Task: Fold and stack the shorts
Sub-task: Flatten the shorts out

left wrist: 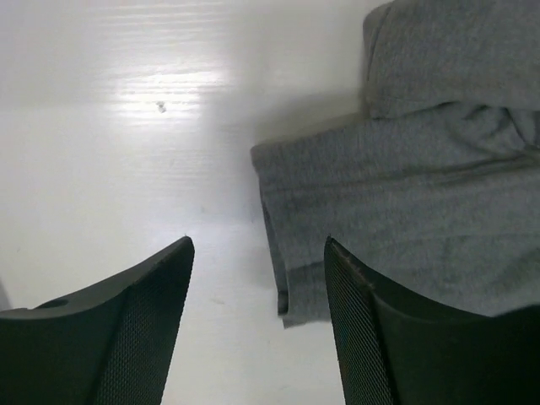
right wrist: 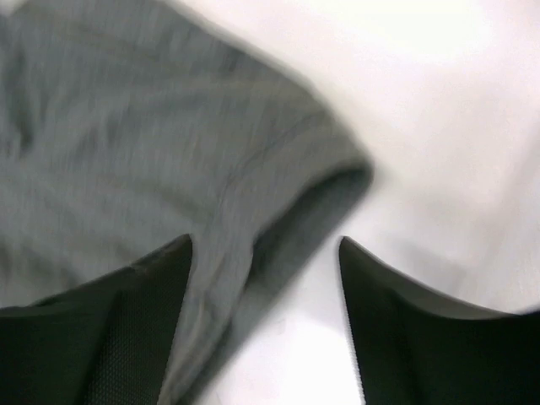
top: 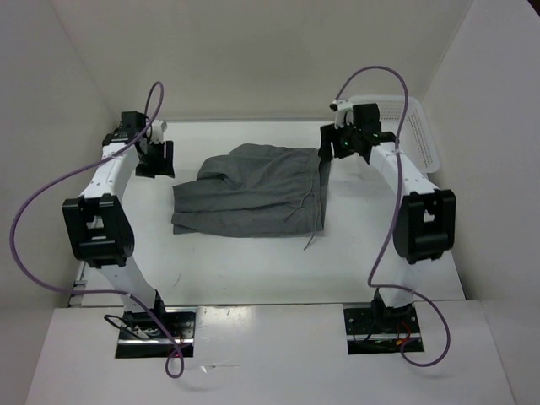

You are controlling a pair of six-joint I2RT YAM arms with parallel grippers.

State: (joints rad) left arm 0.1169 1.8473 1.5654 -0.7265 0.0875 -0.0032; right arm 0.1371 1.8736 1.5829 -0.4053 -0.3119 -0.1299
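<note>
My left gripper moves down and back over the near corner of the near leg's hem next, since that corner lies below it and toward my base.
The grey shorts lie spread on the white table, legs to the left, waistband and thin dark drawstring to the right. My left gripper is open and empty just left of the far leg; its wrist view shows a leg hem corner between the fingers. My right gripper is open and empty above the far right waistband corner, which shows in the right wrist view.
A white perforated basket stands at the back right behind the right arm. White walls close in the table on three sides. Purple cables loop from both arms.
</note>
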